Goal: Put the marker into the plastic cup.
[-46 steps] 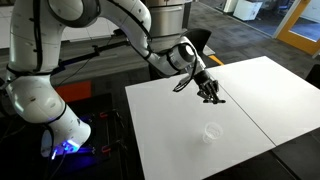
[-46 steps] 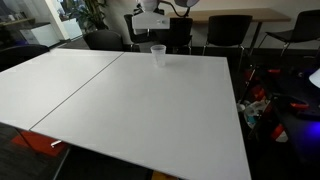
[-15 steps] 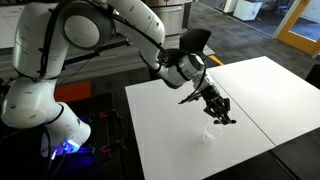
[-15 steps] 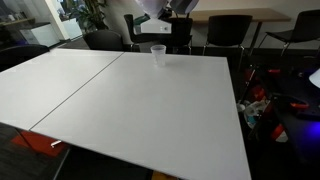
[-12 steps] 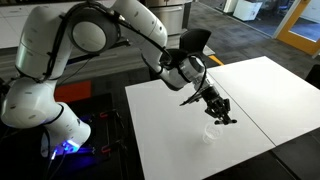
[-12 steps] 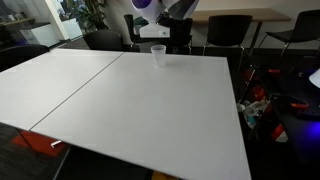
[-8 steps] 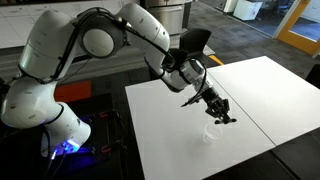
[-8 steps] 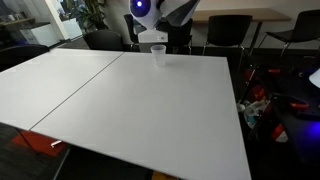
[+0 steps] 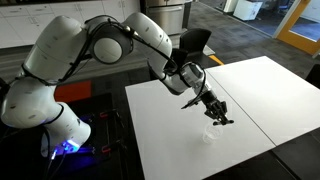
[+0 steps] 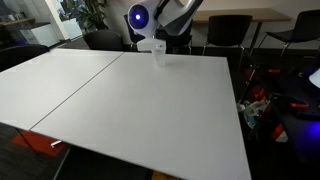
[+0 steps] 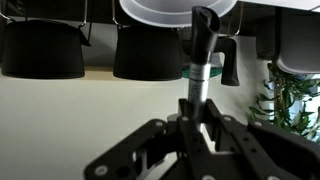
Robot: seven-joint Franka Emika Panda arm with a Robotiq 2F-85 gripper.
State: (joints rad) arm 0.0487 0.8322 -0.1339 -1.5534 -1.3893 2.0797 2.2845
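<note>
I need to lower the marker with my gripper from above the cup's rim (image 11: 150,14) until the marker's black tip is inside the cup, and then open my gripper.
My gripper (image 9: 213,111) is shut on the marker (image 11: 203,60), a thin stick with a grey body and a black tip that pokes out past the fingers (image 11: 198,115). The plastic cup (image 9: 210,131) stands faint on the white table, just below and in front of the gripper. In the wrist view the cup's round rim (image 11: 150,14) lies at the top edge, and the marker's tip points at it. In an exterior view the cup (image 10: 158,54) stands near the table's far edge, with the arm (image 10: 170,15) right behind and above it.
The white table (image 9: 180,145) has a seam (image 9: 255,112) running beside the cup. Black chairs (image 11: 40,48) stand beyond the table's edge, also in an exterior view (image 10: 225,30). A plant (image 11: 295,105) shows at the left. Clutter lies on the floor (image 10: 265,105).
The arm's upper joints have swung over towards the table and come lower into the far view. The gripper with the marker has moved down and across to just above the cup.
</note>
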